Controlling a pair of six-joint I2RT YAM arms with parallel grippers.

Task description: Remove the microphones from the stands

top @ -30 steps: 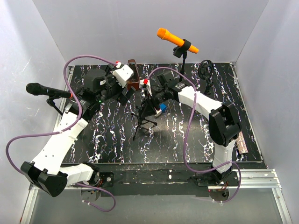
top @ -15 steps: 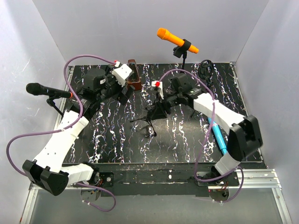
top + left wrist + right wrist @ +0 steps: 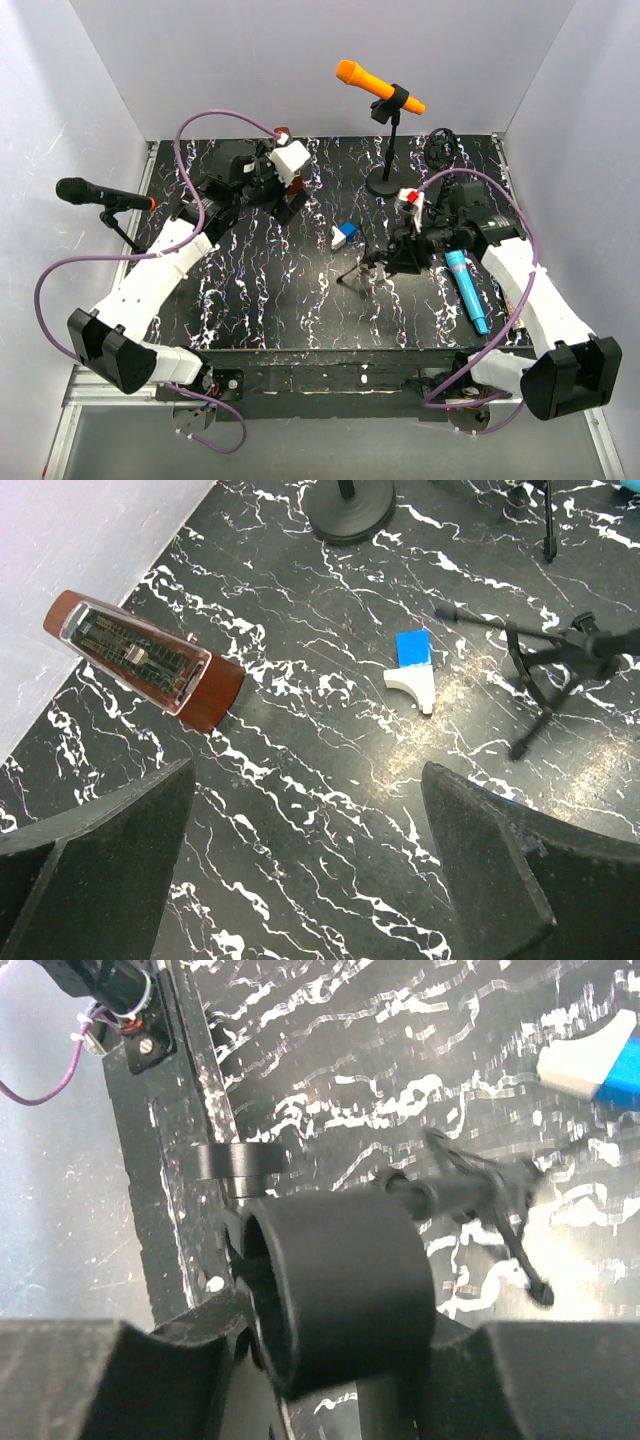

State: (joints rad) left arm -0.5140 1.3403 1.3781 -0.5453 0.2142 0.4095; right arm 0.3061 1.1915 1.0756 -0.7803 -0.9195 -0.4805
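Note:
My left gripper moves its empty fingers back and to the right in the top view and lowers them next, because it should pick up the tripod stand that is slipping out of my right gripper.
A blue microphone lies flat on the table at the right, beside my right forearm and apart from any stand. My right gripper is shut on the black clip of a small black tripod stand and holds it tilted, with its legs pointing left. The right wrist view shows the clip empty between my fingers, with the tripod legs beyond. My left gripper is open and empty over the back left of the table. Its view shows only bare table between the jaws.
An orange microphone sits on a round-base stand at the back. A black microphone sits on a stand at the left edge. A brown metronome is at the back by the wall, and a small blue-and-white block lies mid-table. A black round object stands back right.
My right gripper has carried the tripod stand right and nearer, uncovering the blue microphone on the table. My left gripper has moved right along the back.

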